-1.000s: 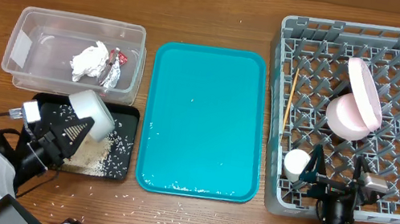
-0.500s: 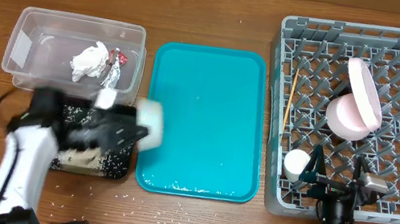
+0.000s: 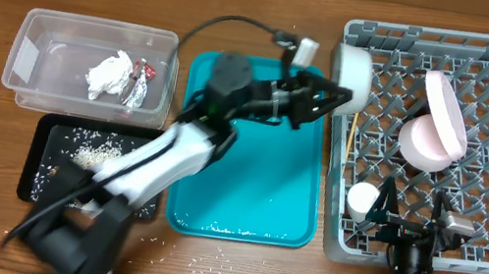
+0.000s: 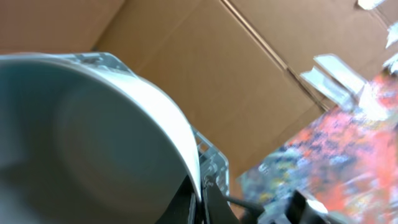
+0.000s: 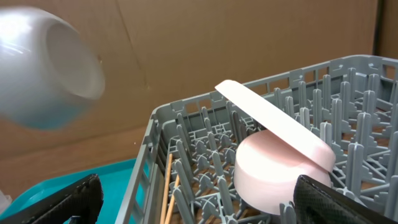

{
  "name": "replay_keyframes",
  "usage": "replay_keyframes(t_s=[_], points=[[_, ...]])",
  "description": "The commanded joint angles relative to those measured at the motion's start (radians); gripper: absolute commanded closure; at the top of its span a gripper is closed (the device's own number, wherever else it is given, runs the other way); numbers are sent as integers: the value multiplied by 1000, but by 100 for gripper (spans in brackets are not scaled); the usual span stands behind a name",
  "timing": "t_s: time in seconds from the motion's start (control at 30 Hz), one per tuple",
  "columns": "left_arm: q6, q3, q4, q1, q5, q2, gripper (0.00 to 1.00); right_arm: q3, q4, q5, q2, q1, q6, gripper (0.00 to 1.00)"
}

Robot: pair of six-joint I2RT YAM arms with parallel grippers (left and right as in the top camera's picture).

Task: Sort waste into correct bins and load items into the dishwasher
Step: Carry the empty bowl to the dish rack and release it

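Next, the left gripper moves down and toward the right in the overhead view into the rack's open slots beside the pink bowl, since the bowl fits them.
My left gripper [image 3: 329, 94] is shut on the rim of the small cream bowl [image 3: 353, 74] and holds it in the air over the upper left edge of the grey dish rack [image 3: 333, 172]. In the left wrist view the bowl [image 4: 93, 137] fills the left part of the frame, with the fingers [image 4: 202, 199] pinching its rim. The white plate [image 3: 448, 109] leans on the pink bowl [image 3: 420, 145] in the rack, and the chopsticks [image 3: 356, 121] lie along its left wall. My right gripper [image 3: 408, 229] is open and empty at the rack's front edge. The right wrist view shows the cream bowl [image 5: 50, 68], plate [image 5: 273, 121] and pink bowl [image 5: 273, 177].
The clear tub [image 3: 38, 33] holds the white napkin [image 3: 110, 73] and the foil wrapper [image 3: 140, 80]. The black tray [image 3: 48, 149] holds rice and scraps [image 3: 93, 147]. The teal tray [image 3: 248, 177] lies under my left arm. Loose rice grains lie on the table's front.
My left arm has swung from the black tray across the teal tray to the rack's upper left edge, carrying the cream bowl. The right arm has not moved.
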Motion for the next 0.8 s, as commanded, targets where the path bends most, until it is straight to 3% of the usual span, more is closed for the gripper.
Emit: replay_keyframes(t_s=[0.0,0.2,0.57,0.7,0.77], points=[[-219,183,95,-36,34,211,96,-10,6,0,-8,-2,3,0],[-278,459,109,-104,31,462,95,-10,6,0,-8,-2,3,0],[-357,492,103,-89,46,567,90,-10,6,0,-8,-2,3,0],[-357,492,101,-44,96,567,71,-10,6,0,-8,-2,3,0],[-357,492,101,-23,118,567,53,-10,6,0,-8,-2,3,0]])
